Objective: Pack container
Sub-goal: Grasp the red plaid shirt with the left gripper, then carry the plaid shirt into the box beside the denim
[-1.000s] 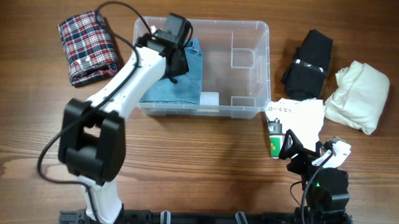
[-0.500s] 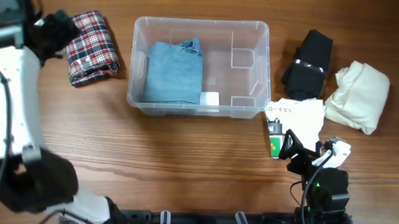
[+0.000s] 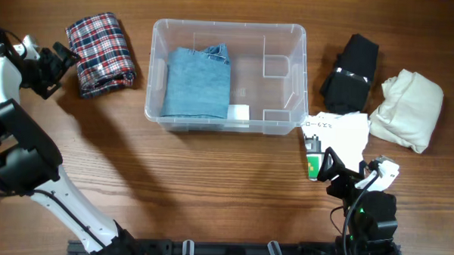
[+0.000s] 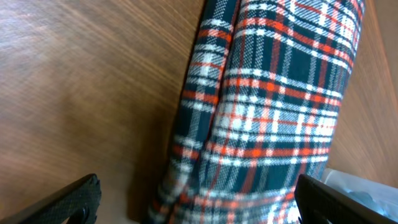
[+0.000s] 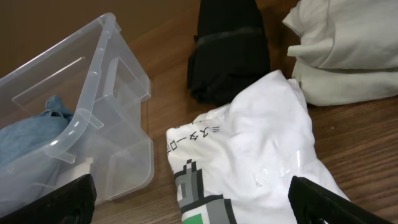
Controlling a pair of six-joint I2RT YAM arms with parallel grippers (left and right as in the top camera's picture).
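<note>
The plaid cloth [image 3: 101,53] lies below my left gripper, to its right in the overhead view. Next, the left gripper lowers its open fingers that way onto the cloth's near part.
The clear container [image 3: 229,25] stands at the table's middle back, with a folded blue garment [image 3: 197,84] lying in its left half. My left gripper [image 3: 60,61] is open at the far left, right beside a rolled plaid cloth [image 3: 101,53]. In the left wrist view the plaid cloth [image 4: 273,106] fills the space ahead of the open left gripper [image 4: 198,199], with nothing held. My right gripper [image 3: 346,171] is open near the front right, over the lower end of a white printed shirt [image 3: 340,135]. The right wrist view shows the right gripper [image 5: 189,193] wide open above that shirt [image 5: 261,149].
A black folded garment [image 3: 350,71] and a cream folded garment [image 3: 408,107] lie right of the container. The container's corner [image 5: 81,118] shows left of the shirt in the right wrist view. Bare wood lies in front of the container.
My left arm has left the container, leaving the blue garment inside, and swung left to the plaid cloth with its jaws opened. The right arm has not moved.
</note>
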